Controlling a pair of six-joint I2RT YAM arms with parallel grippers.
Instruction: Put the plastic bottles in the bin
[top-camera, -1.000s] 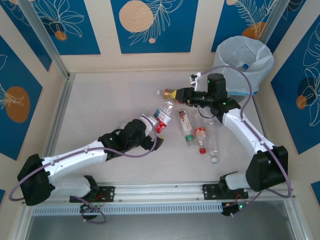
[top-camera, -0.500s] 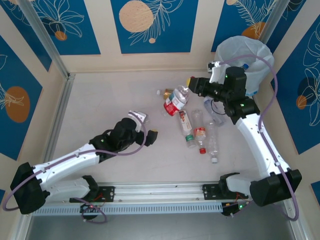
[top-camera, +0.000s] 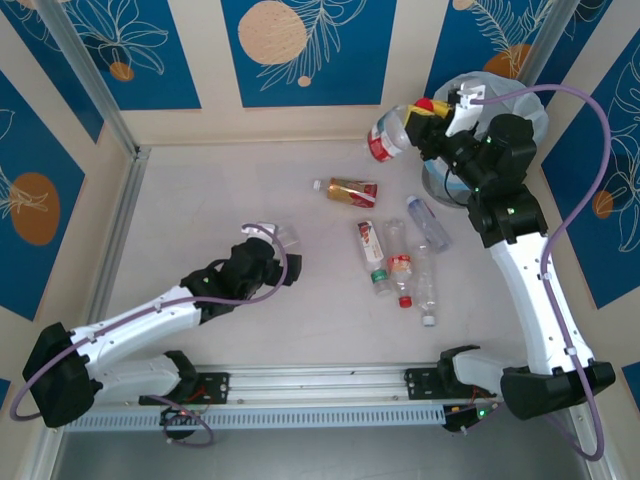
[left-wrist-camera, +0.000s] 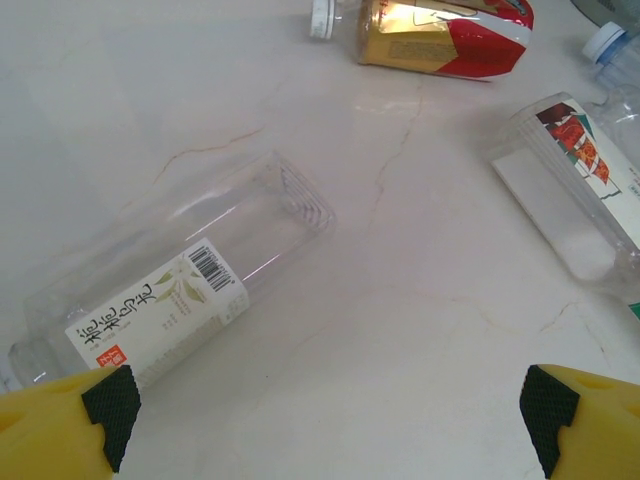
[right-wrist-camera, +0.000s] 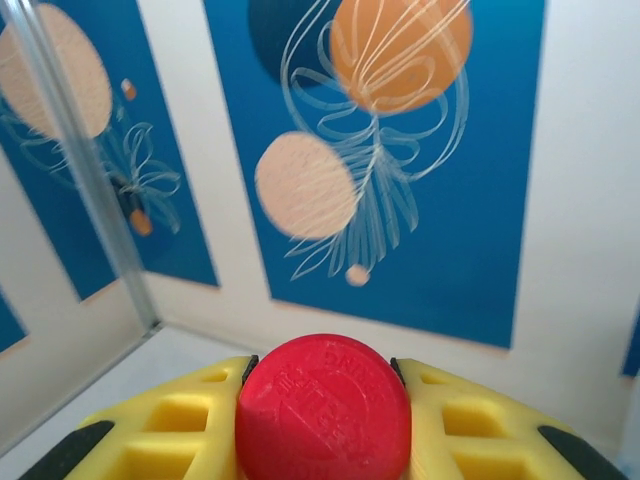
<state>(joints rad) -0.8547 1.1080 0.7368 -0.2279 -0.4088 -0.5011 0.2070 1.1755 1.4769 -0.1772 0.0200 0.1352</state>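
Note:
I should turn my right gripper and move it over the bin's opening (top-camera: 510, 103) to let go of the bottle with the red label, because the bottle still sticks out past the bin's rim over the table.
My right gripper (top-camera: 436, 118) is raised beside the bin (top-camera: 536, 112), left of its rim. It is shut on the red cap (right-wrist-camera: 322, 410) of a clear plastic bottle with a red label (top-camera: 385, 137), which juts out to the left. My left gripper (top-camera: 282, 246) is open low over the table, nothing between its fingers (left-wrist-camera: 100, 402). A clear bottle with a white label (left-wrist-camera: 170, 290) lies just ahead-left of it. Other bottles lie mid-table: a gold-and-red one (top-camera: 346, 189), a white-and-red-labelled one (top-camera: 370, 244) and a blue-capped one (top-camera: 427, 222).
Two more bottles lie near the middle front, one with a red cap (top-camera: 402, 274) and one with a white cap (top-camera: 428, 298). Blue patterned walls close in the table at the back and sides. A metal rail (top-camera: 115, 240) runs along the left edge.
My right arm has lifted the red-labelled bottle from the table's middle up and to the right, next to the bin. My left gripper has drawn back a little to the left, still open.

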